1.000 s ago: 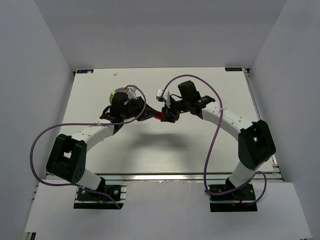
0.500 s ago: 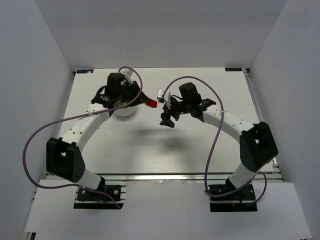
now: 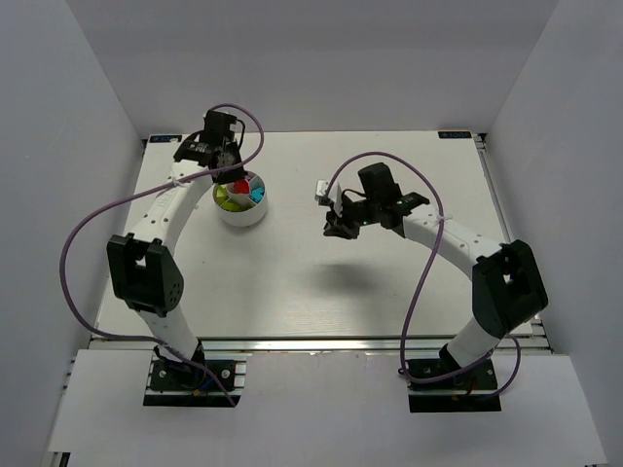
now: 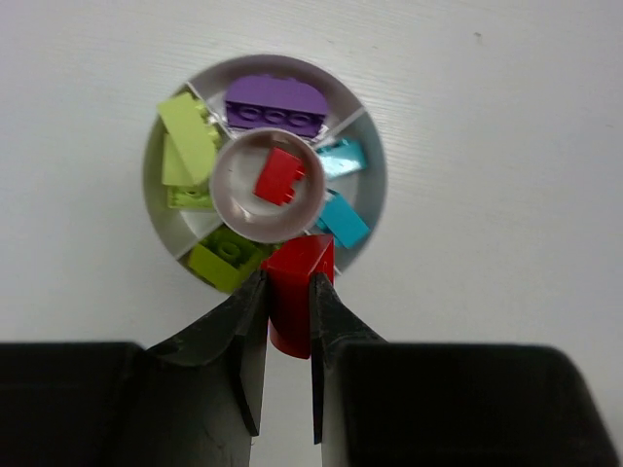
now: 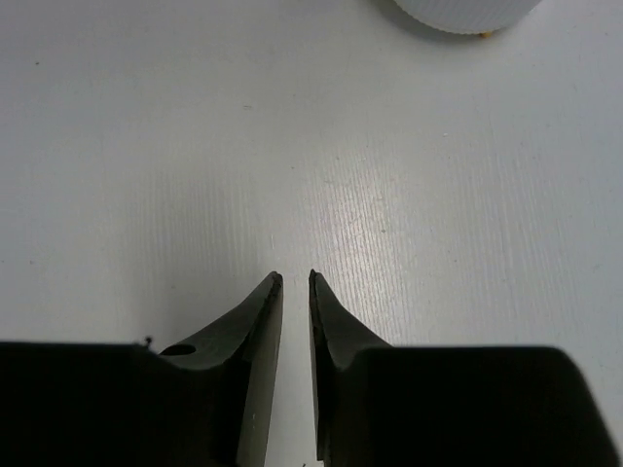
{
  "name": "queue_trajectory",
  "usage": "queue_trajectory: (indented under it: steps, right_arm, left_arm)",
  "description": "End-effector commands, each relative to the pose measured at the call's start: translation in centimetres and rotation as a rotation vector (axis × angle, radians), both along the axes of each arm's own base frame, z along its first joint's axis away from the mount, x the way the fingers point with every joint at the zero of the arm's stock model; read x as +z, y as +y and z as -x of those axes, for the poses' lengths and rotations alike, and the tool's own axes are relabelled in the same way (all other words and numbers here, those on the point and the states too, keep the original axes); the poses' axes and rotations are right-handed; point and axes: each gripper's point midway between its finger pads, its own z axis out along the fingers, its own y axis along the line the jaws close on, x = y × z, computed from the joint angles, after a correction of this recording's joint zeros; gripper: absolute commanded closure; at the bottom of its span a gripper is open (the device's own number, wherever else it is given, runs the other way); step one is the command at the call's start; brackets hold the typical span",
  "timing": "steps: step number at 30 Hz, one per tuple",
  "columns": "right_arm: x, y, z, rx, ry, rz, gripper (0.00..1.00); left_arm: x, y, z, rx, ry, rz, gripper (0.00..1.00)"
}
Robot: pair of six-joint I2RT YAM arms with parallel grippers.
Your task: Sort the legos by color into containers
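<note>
I will next move my left gripper outward from the dish's near edge and let go of its red lego over the central hub (image 3: pixel 240 191) (image 4: pixel 268 186), because a red lego is already there.
The round white dish (image 3: pixel 240 220) stands at the table's back left. In the left wrist view its rim (image 4: pixel 381 170) rings wedges holding a purple lego (image 4: pixel 276 104), lime legos (image 4: pixel 187 146) and cyan legos (image 4: pixel 343 220); a red lego (image 4: pixel 279 176) lies in the central hub. My left gripper (image 4: pixel 289 292) is shut on another red lego (image 4: pixel 297 282), held above the dish's near edge (image 3: pixel 237 184). My right gripper (image 3: pixel 336 226) hovers over bare table right of the dish, its jaws (image 5: pixel 294 282) nearly together with nothing between them.
The dish's outer wall (image 5: pixel 458 12) shows at the top of the right wrist view. White walls close in the table on the left, back and right. Purple cables loop from both arms.
My left gripper has carried the red lego from the table's middle back-left to above the dish. My right gripper has drawn slightly right and stands empty.
</note>
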Motion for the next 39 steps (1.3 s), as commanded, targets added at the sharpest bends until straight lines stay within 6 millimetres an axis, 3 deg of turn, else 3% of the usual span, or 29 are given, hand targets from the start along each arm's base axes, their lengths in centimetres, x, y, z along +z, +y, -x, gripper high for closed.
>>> queue_trajectory:
  steps: [1,2,3,5,10,16,23,27,31,39]
  right_arm:
    - [1.1,0.2,-0.2,0.004,0.04,-0.033,0.78]
    - [1.1,0.1,-0.4,-0.003,0.043,-0.034,0.78]
    - [1.0,0.1,-0.5,-0.007,0.046,-0.032,0.79]
    - [1.1,-0.1,-0.6,-0.015,0.048,-0.036,0.79]
    - [0.9,-0.5,-0.8,-0.028,0.052,-0.034,0.78]
    - [0.7,-1.0,-1.1,-0.047,0.059,-0.033,0.76]
    - [0.7,-1.2,-1.4,-0.054,0.062,-0.034,0.72]
    - [0.8,-1.2,-1.5,-0.059,0.059,-0.034,0.69]
    - [0.7,-1.3,-1.5,-0.063,0.061,-0.033,0.68]
    - [0.7,-1.4,-1.5,-0.067,0.06,-0.032,0.68]
  left_arm:
    - [1.5,2.8,-0.9,0.07,-0.021,-0.117,0.95]
    - [2.4,2.9,-1.6,0.08,-0.041,-0.124,0.95]
    - [1.6,3.1,-2.1,0.083,-0.02,-0.14,0.95]
    - [2.4,3.1,-3.1,0.092,-0.045,-0.149,0.95]
    - [1.8,3.2,-4.6,0.094,-0.046,-0.16,0.95]
    - [-0.1,3.1,-4.5,0.085,-0.002,-0.167,0.95]
    - [-1.0,3.4,-4.5,0.086,0.013,-0.169,0.93]
    - [-1.6,3.5,-4.5,0.083,0.026,-0.174,0.83]
    - [-2.1,3.6,-4.3,0.09,0.04,-0.175,0.64]
    - [-2.5,3.6,-4.2,0.098,0.048,-0.172,0.53]
